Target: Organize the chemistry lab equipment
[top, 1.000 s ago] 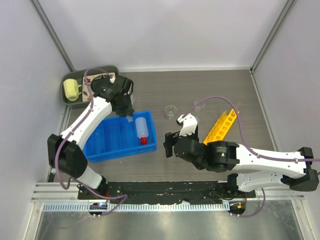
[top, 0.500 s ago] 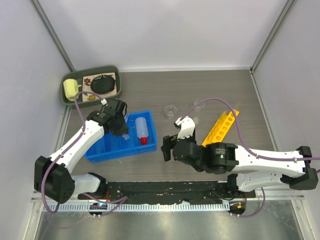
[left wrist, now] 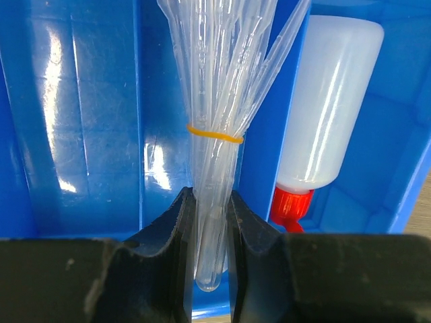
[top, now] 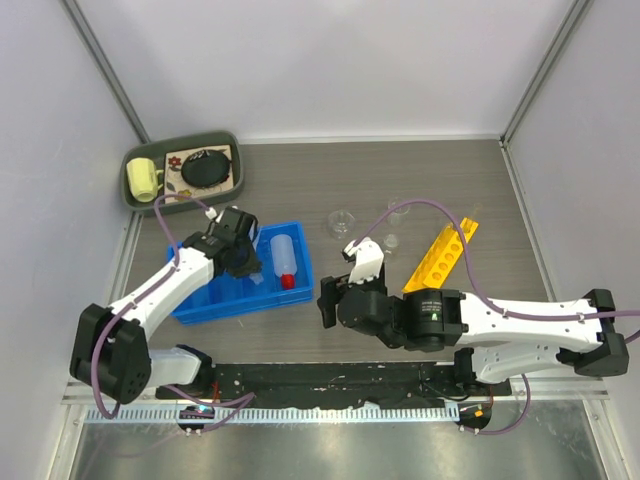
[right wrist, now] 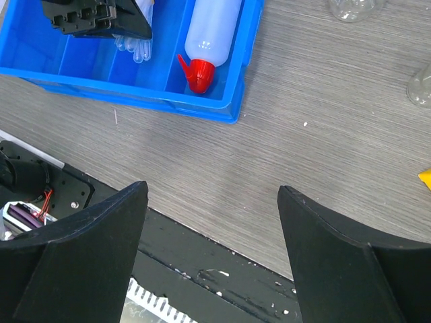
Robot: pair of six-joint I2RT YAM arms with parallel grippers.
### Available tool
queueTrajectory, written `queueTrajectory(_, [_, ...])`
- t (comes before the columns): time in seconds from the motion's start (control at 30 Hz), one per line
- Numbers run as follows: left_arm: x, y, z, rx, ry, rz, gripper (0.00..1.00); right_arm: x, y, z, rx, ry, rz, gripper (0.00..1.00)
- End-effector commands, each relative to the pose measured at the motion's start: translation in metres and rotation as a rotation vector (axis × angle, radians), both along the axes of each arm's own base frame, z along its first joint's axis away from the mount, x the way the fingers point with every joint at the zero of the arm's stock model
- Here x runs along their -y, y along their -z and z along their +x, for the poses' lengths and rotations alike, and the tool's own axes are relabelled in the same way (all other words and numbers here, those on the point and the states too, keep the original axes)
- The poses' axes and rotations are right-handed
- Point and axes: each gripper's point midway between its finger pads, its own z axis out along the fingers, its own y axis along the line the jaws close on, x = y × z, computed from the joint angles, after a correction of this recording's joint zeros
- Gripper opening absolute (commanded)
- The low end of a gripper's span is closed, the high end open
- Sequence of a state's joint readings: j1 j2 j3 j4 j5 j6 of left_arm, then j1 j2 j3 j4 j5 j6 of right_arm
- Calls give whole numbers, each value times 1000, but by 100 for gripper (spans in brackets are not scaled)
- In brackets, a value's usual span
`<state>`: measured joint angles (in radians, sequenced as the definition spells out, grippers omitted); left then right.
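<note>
The left gripper lowers the pipette bundle into the blue bin's middle section (top: 252,275) (left wrist: 194,141) next and releases it, since the section beside the squeeze bottle's is empty.
My left gripper (top: 242,262) hangs over the blue bin (top: 222,292), shut on a bundle of thin clear pipettes (left wrist: 217,94) tied with a yellow band. The bundle points down into the bin's middle compartment (left wrist: 87,134). A white squeeze bottle with a red cap (top: 283,257) lies in the compartment to the right (left wrist: 330,101). My right gripper (top: 330,298) is open and holds nothing, high over the table just right of the bin's corner (right wrist: 237,108). Small clear beakers (top: 342,221) (top: 392,241) and a long yellow rack (top: 440,252) sit on the table beyond it.
A green tray (top: 236,152) at the back left holds a yellow mug (top: 143,178) and a round black object (top: 205,167). A third small glass (top: 395,208) stands near the rack. The black base rail (right wrist: 222,269) runs along the table's near edge.
My left arm has swung back from beside the green tray to over the blue bin, carrying the pipette bundle. The right arm has shifted a little left and toward the near edge.
</note>
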<state>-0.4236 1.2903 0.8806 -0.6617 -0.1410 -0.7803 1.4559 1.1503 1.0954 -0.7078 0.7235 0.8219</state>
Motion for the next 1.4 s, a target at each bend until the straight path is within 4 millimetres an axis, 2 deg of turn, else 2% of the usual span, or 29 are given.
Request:
queueTrajectory(0.0, [-1, -4, -2, 54, -43, -33, 0, -6, -2, 2, 9, 24, 26, 83])
queueTrajectory(0.23, [-1, -4, -14, 61, -50, -59, 0, -16, 1, -2, 5, 6, 19, 83])
queueTrajectory(0.33, [-1, -3, -18, 65, -51, -64, 4, -20, 3, -3, 7, 0, 12, 83])
queueTrajectory(0.4, [-2, 0, -19, 64, -52, -59, 11, -22, 3, -4, 8, -2, 10, 83])
queueTrajectory(0.6, [2, 15, -20, 43, -35, -69, 12, -27, 6, -7, 8, -9, 0, 83])
queueTrajectory(0.83, [13, 21, -15, 44, 3, -87, 37, -26, 9, -6, 15, 1, -9, 84])
queueTrajectory(0.87, [15, 21, -14, 46, 15, -88, 43, -26, 10, -7, 14, -1, -12, 84])
queueTrajectory(1.07, [23, 11, -9, 57, 51, -89, 61, -24, 11, -3, 34, 14, -31, 84])
queueTrajectory(1.2, [24, -5, -5, 73, 74, -73, 64, -21, 2, 6, 68, 52, -36, 85])
queueTrajectory(1.3, [24, -28, -1, 102, 89, -60, 64, -17, -7, 27, 94, 81, -62, 87])
queueTrajectory(1.33, [24, -41, 0, 113, 98, -51, 64, -16, -4, 34, 94, 90, -85, 87])
queueTrajectory(1.37, [25, -48, 0, 125, 107, -49, 64, -10, -2, 51, 81, 129, -96, 87])
